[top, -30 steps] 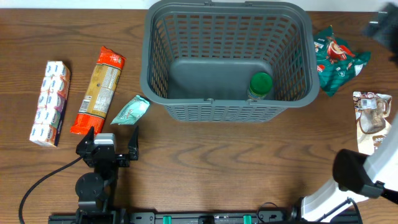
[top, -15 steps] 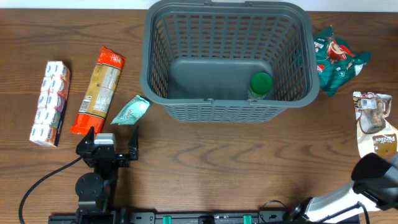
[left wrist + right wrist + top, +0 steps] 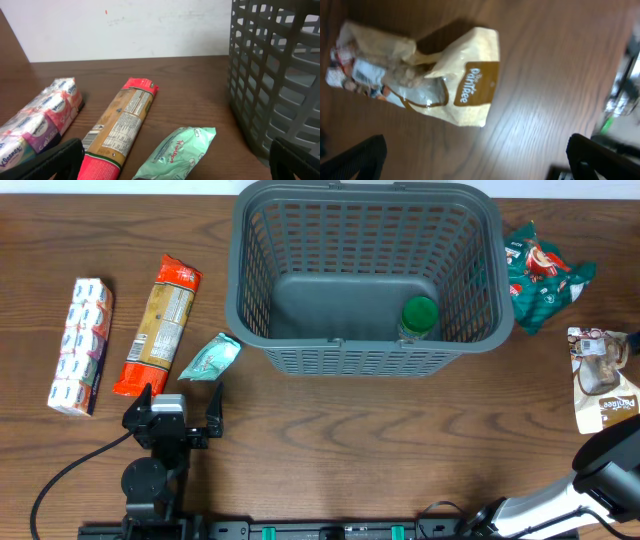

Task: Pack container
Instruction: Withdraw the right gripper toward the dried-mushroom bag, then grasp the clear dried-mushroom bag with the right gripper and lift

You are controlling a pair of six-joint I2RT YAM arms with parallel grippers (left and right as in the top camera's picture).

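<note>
My right gripper is above the beige pouch, which lies lengthwise along its finger opening, so next it will turn and come down across the pouch's crumpled middle.
The dark-grey slotted basket stands at the back centre of the table, and its wall shows at the right of the left wrist view. A green-lidded jar stands inside it at the front right. My left gripper is open and empty, just in front of a mint-green packet. My right gripper is open and empty, hovering over a beige pouch. Both arms show overhead, the left at the bottom left and the right at the bottom right.
A red-and-yellow pasta packet and a multipack of tissues lie left of the basket. A green-and-red bag lies right of the basket, behind the pouch.
The right arm has swung off to the right and down toward the bottom right corner. The left arm and all objects have not moved.
</note>
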